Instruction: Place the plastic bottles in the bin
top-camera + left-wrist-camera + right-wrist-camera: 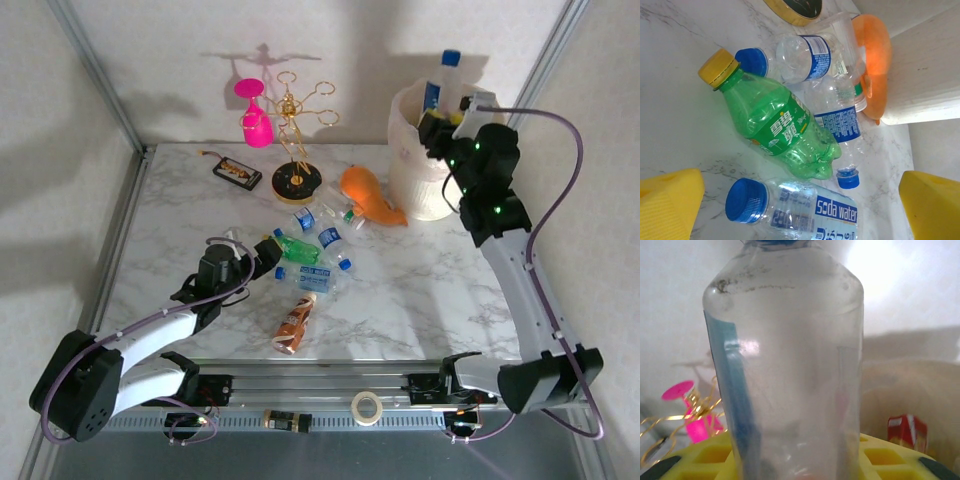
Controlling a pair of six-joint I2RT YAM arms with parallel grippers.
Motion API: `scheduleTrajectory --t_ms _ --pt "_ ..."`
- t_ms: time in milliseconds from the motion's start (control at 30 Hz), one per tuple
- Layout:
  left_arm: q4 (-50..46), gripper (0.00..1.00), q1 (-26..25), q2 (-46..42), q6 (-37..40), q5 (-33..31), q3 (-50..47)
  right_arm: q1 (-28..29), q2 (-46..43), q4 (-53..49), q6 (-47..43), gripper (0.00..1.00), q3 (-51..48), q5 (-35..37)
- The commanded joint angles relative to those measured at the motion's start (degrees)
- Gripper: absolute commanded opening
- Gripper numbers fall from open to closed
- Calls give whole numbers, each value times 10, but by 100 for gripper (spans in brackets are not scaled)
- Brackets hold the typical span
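My right gripper moves down into the bin's opening (410, 107) (927, 395) next and releases the bottle inside, since the clear bottle still stands above the bin's rim.
My right gripper (447, 122) is shut on a clear bottle with a blue cap (440, 82), holding it upright over the cream-white bin (420, 195). In the right wrist view this bottle (790, 355) stands between my yellow fingers (705, 455), with the bin's wall (912, 385) behind. My left gripper (262, 258) is open and low beside a cluster of bottles lying on the table: a green bottle (775, 120), a soda water bottle (795, 210) between the fingers (667, 202), and three clear ones (805, 57). A brown bottle (295, 322) lies nearer the front.
An orange fish toy (370, 195) lies against the bin's left side. A gold wire rack (297, 140) with a pink glass (255, 115) stands at the back, with a flat black device (237, 172) to its left. A tape roll (367, 407) sits on the front rail.
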Motion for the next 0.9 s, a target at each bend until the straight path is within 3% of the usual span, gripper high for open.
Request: scheduleTrajectory --t_ms 0,567,767,867 --pt "-15 100 -7 5 19 -14 18 -22 52 11 2 33 47 27" --pt "-26 99 -18 22 39 -15 38 -84 246 -96 -2 36 178 18" --pt "-50 100 -23 14 48 -24 39 -87 274 -114 3 42 187 21" --pt "-59 100 -24 5 54 -28 38 -86 279 -117 10 51 194 22"
